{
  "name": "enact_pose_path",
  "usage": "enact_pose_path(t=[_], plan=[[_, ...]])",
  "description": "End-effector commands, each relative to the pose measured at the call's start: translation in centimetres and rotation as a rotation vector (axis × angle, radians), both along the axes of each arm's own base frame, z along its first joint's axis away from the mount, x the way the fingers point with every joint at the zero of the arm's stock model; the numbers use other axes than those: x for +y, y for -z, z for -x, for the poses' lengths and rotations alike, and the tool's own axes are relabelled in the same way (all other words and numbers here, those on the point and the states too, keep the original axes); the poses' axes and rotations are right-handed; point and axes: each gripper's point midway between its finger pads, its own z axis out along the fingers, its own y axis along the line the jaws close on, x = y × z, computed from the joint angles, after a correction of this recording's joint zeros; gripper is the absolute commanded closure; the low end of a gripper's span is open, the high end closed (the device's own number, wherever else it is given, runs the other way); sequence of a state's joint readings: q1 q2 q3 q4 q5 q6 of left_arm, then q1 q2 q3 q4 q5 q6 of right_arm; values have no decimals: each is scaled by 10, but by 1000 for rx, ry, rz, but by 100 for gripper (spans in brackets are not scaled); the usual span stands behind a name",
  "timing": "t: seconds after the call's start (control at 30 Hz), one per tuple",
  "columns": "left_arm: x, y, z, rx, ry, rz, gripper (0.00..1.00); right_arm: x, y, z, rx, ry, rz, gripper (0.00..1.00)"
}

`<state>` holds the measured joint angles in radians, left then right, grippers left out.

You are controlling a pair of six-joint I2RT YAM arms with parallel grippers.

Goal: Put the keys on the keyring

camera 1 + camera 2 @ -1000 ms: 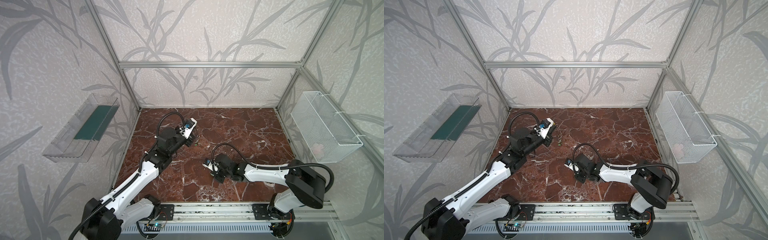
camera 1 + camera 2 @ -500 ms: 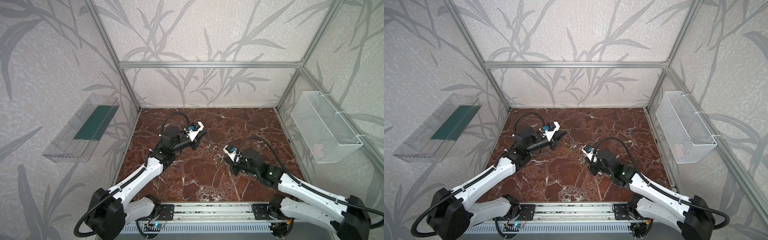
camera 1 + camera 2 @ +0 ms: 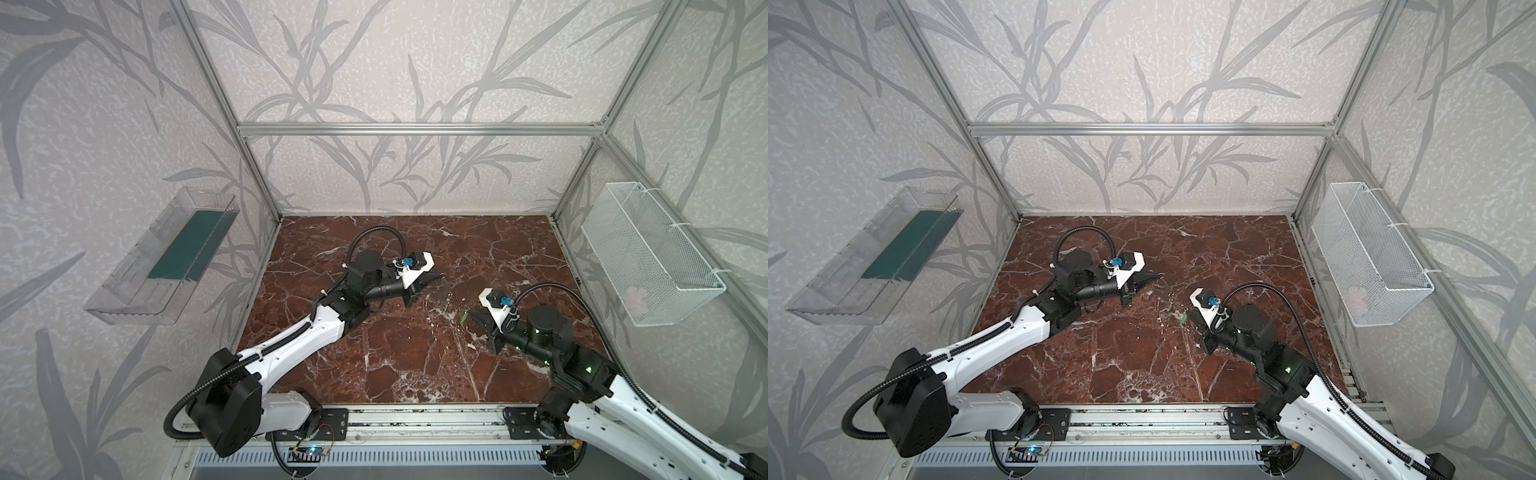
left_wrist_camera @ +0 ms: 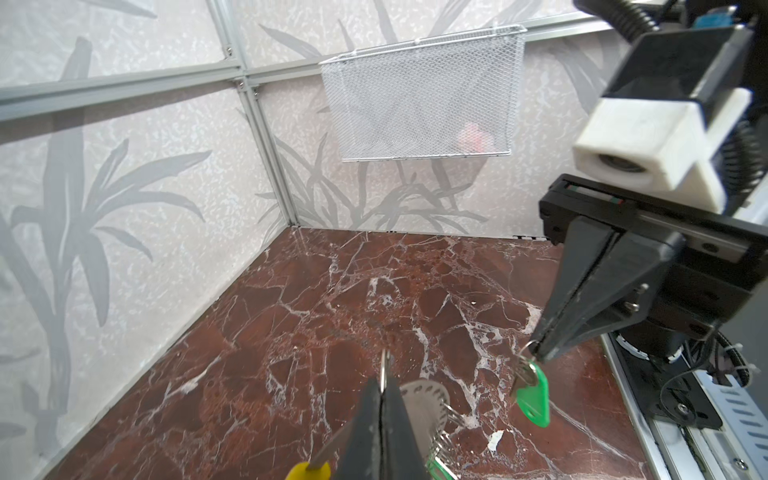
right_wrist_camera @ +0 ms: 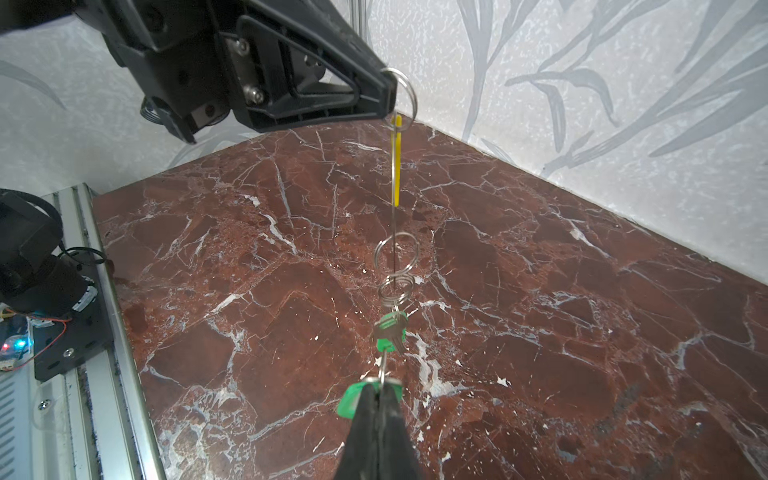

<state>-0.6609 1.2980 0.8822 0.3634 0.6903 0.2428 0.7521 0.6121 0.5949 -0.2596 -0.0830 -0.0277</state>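
The part of marble floor below is bare, so the right gripper should go down there next, tip its fingers downward and release the key's split ring.
My left gripper point(image 4: 382, 382) point(image 5: 390, 95) point(image 3: 439, 275) is shut on a small wire ring point(image 5: 405, 95) at the top of the keyring point(image 4: 424, 395). The keyring hangs below it above the marble floor, edge-on in the right wrist view, with its yellow sleeve point(image 5: 397, 166) point(image 4: 307, 471) showing. Small wire rings point(image 5: 397, 253) and one key with a green tag point(image 5: 390, 328) dangle from its lower end. My right gripper point(image 5: 380, 388) point(image 4: 540, 353) point(image 3: 471, 316) is shut on the split ring of another key with a green tag point(image 4: 534, 395) point(image 3: 1182, 319), a short way from the keyring.
A white mesh basket point(image 3: 648, 257) point(image 4: 419, 91) hangs on the right wall. A clear plastic tray point(image 3: 166, 257) is fixed to the left wall. An aluminium rail point(image 3: 415, 419) runs along the front edge. Patterned walls enclose the red marble floor point(image 3: 395, 353).
Both grippers have shifted to the right over the last second, each staying shut. The right gripper is still near the middle of the floor with its key.
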Motion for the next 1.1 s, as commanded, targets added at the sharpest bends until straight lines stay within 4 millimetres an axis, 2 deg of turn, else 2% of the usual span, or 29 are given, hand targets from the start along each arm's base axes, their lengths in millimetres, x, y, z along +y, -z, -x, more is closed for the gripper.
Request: enact_pose_path(t=[0.0,0.17,0.3,0.37,0.57,0.7,0.87,1.07], plan=[[-7,-16,13,-89,48,-6,100,-6,-15,3,-17,7,6,100],[-8,-19,21,-123,46,-1,100,-5,-25,2,-34,8,-16,100],[-10,-14,22,-135,36,-10,100,1,-24,2,-40,-21,-12,100],[-9,-14,21,-140,22,-17,100,2,-16,-2,-2,-8,6,100],[8,0,8,-154,-94,-74,100,3,38,-9,208,61,94,100],[32,-2,-9,-159,-206,-64,100,-1,76,-5,349,94,172,100],[50,-2,-16,-164,-269,-64,100,-2,119,1,480,107,314,100],[62,-1,-19,-171,-314,-56,100,19,154,9,599,31,493,100]])
